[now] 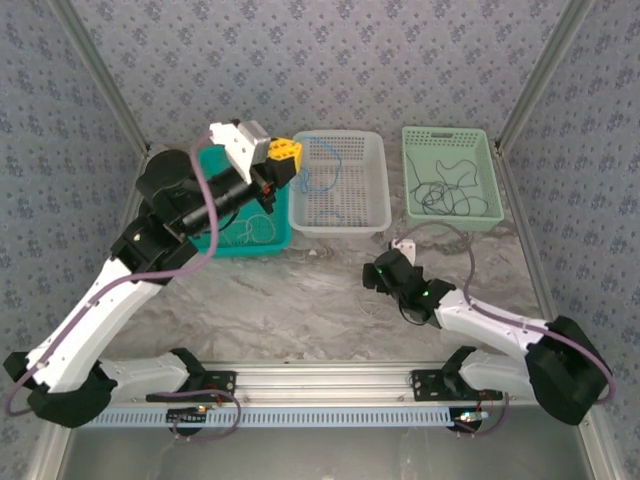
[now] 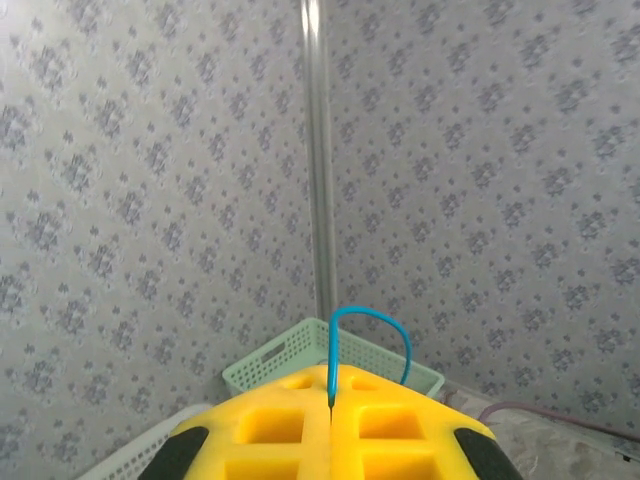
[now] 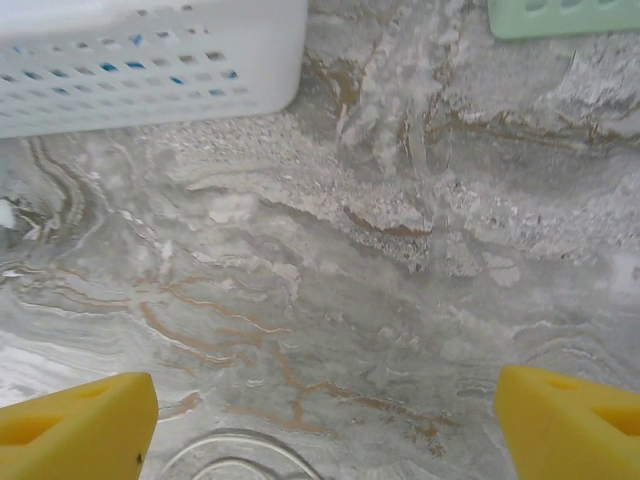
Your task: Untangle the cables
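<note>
My left gripper will go down toward the white basket's bottom below it, tip its fingers downward and let go of the blue cable (image 1: 305,180) where the rest of the cable hangs.
My left gripper (image 1: 290,152) is raised over the left rim of the white basket (image 1: 340,215), shut on the blue cable (image 1: 305,180), which hangs down into that basket. In the left wrist view the blue cable (image 2: 365,316) arcs up out of the closed yellow fingers (image 2: 270,425). The black cable (image 1: 445,195) lies looped in the pale green basket (image 1: 450,135). A cream cable (image 1: 255,230) sits in the teal basket (image 1: 245,247). My right gripper (image 3: 320,430) hovers low over the marble table, open, with a pale cream cable loop (image 3: 235,450) just in front of it.
The three baskets stand in a row at the back of the table. In the right wrist view the white basket (image 3: 150,60) and a corner of the green basket (image 3: 560,15) lie ahead. Patterned walls and metal frame posts (image 2: 318,150) enclose the cell.
</note>
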